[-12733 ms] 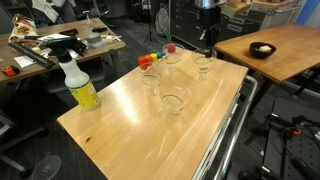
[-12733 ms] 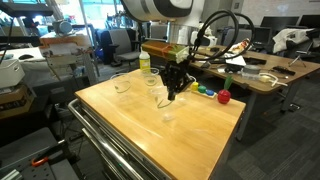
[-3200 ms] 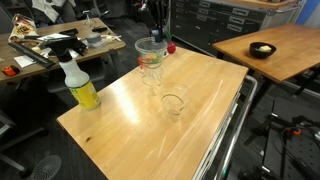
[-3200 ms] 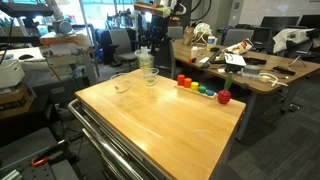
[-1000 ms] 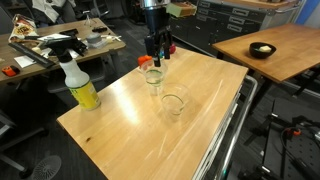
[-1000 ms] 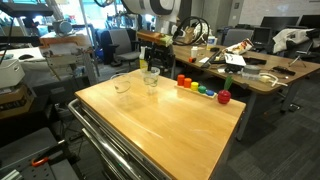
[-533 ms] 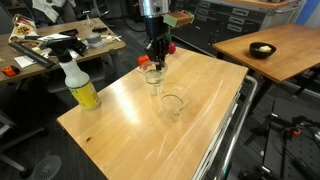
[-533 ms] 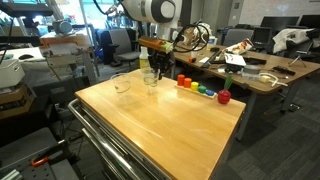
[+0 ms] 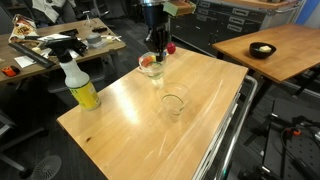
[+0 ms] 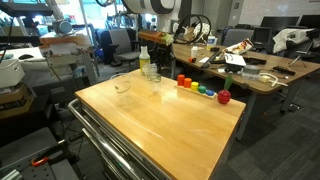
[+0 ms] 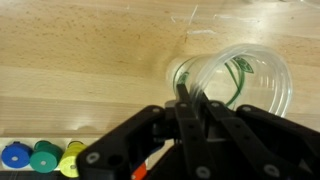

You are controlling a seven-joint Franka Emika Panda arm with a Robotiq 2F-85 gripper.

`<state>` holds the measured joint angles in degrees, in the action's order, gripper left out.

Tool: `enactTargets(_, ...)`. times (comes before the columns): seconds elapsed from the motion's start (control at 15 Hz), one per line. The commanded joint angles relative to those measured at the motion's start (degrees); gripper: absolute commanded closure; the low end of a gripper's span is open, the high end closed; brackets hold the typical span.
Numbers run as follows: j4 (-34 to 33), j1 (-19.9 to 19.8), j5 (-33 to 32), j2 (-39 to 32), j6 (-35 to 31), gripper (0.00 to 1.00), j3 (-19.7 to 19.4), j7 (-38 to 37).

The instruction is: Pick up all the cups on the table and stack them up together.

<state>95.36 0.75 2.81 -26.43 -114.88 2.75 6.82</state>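
Observation:
My gripper needs to lift the stack next, as the lone cup stands beside my gripper with its opening up, then carry the stack over that cup's opening point(image 9: 174, 92), lower it inside and let go of the stack's rim.
My gripper point(image 9: 153, 50) is shut on the rim of a clear cup point(image 9: 150, 65) and holds it just above the far end of the light wooden table point(image 9: 125, 135). In the wrist view the fingers point(image 11: 188, 95) pinch the cup's point(image 11: 240, 80) near wall, and it seems to have more cups nested inside. Another clear cup point(image 9: 173, 103) stands alone near the table's middle. In an exterior view the held cup point(image 10: 150, 70) hangs under the gripper point(image 10: 154, 57) and the lone cup point(image 10: 122, 84) stands beside it.
A spray bottle point(image 9: 80, 88) stands at one table edge. Small colourful blocks point(image 10: 197, 87) and a red ball point(image 10: 224, 97) line the edge near the gripper; the blocks also show in the wrist view point(image 11: 35, 157). A black bowl point(image 9: 262, 49) sits on another table.
The gripper came down onto the cup's rim, shut on it and has lifted it a little off the table. The lone cup has not moved.

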Motion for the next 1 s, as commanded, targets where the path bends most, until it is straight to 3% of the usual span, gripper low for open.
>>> enactTargets(0.0,1.9,0.0,0.3,7.4,5.2,0.98,0.1,-1.1)
enactTargets(0.6,8.3,-0.2,7.6,23.2,19.1,0.98,0.6,7.1)
enactTargets(0.93,12.9,0.1,10.9,25.4,19.5,0.98,0.1,10.3)
